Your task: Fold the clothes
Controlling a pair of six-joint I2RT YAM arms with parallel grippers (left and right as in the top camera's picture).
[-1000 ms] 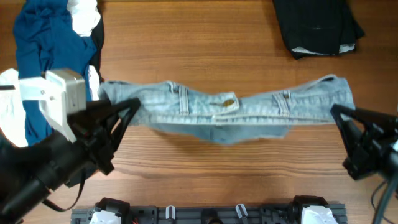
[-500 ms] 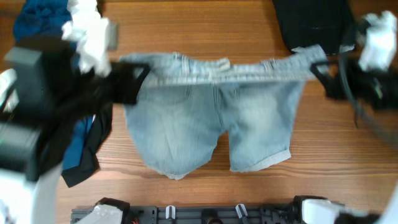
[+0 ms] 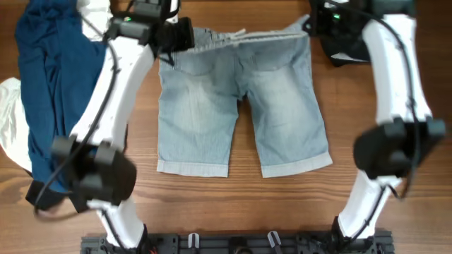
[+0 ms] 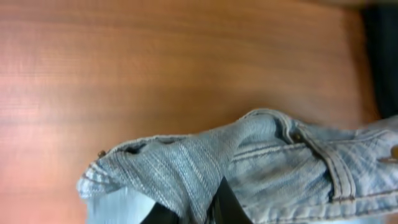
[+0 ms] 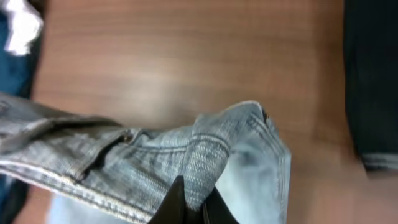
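Observation:
The waistband is raised and taut, so my left gripper will move outward and lower the held corner onto the table next, then release it.
Pale-blue denim shorts (image 3: 240,106) lie spread on the wooden table, waistband at the far side and cuffed hems (image 3: 192,168) toward the front. My left gripper (image 3: 176,35) is shut on the waistband's left corner, and my right gripper (image 3: 314,28) is shut on its right corner. The waistband runs taut between them, slightly raised. In the left wrist view the dark fingers (image 4: 227,202) pinch a bunched denim corner (image 4: 186,162). The right wrist view shows a denim fold (image 5: 205,158) squeezed between the fingers (image 5: 174,202).
A navy-blue garment (image 3: 49,85) and a white one (image 3: 8,130) lie piled at the left. A black garment (image 3: 339,53) sits at the back right, partly under my right arm. A black equipment rail (image 3: 233,243) lines the front edge.
Both arms swept from the middle of the table to the far side, lowering the waistband. The shorts went from hanging bunched between the grippers to lying flat, legs trailing frontward.

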